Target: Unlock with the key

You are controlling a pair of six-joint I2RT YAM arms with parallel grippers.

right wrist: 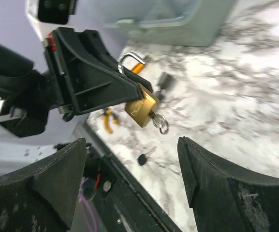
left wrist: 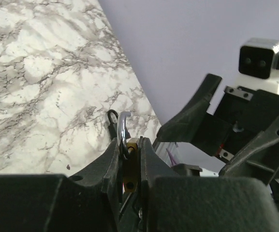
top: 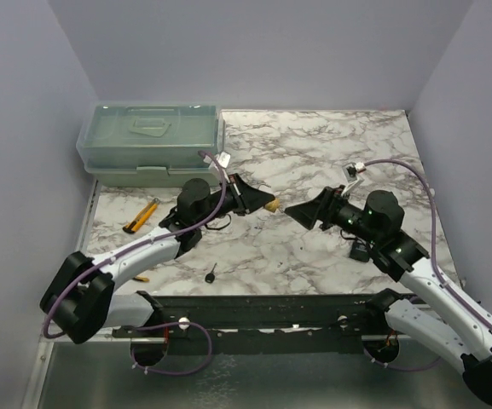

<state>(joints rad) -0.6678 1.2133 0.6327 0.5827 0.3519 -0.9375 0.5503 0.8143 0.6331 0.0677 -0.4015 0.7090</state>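
The shackle stands open, so my left gripper will next move outward and down to the bare marble below and release the brass padlock (top: 271, 205).
My left gripper (top: 258, 200) (left wrist: 132, 145) is shut on a brass padlock (top: 271, 205) (left wrist: 130, 164) (right wrist: 141, 107) and holds it above the table, shackle (right wrist: 131, 59) up. A silver stub with a small ring (right wrist: 160, 122) sticks out of the lock's underside. My right gripper (top: 295, 211) (right wrist: 132, 145) stands open just right of the padlock, facing it, with nothing between its fingers. A small thing (top: 211, 274) (right wrist: 143, 158) with a round black head lies on the marble near the front edge, apart from both grippers.
A pale green toolbox (top: 152, 141) stands at the back left. A yellow utility knife (top: 141, 216) and yellow-handled pliers (right wrist: 108, 118) lie at the left. A small dark padlock (right wrist: 164, 82) rests on the marble beyond the brass one. A black rail (top: 271, 311) runs along the near edge.
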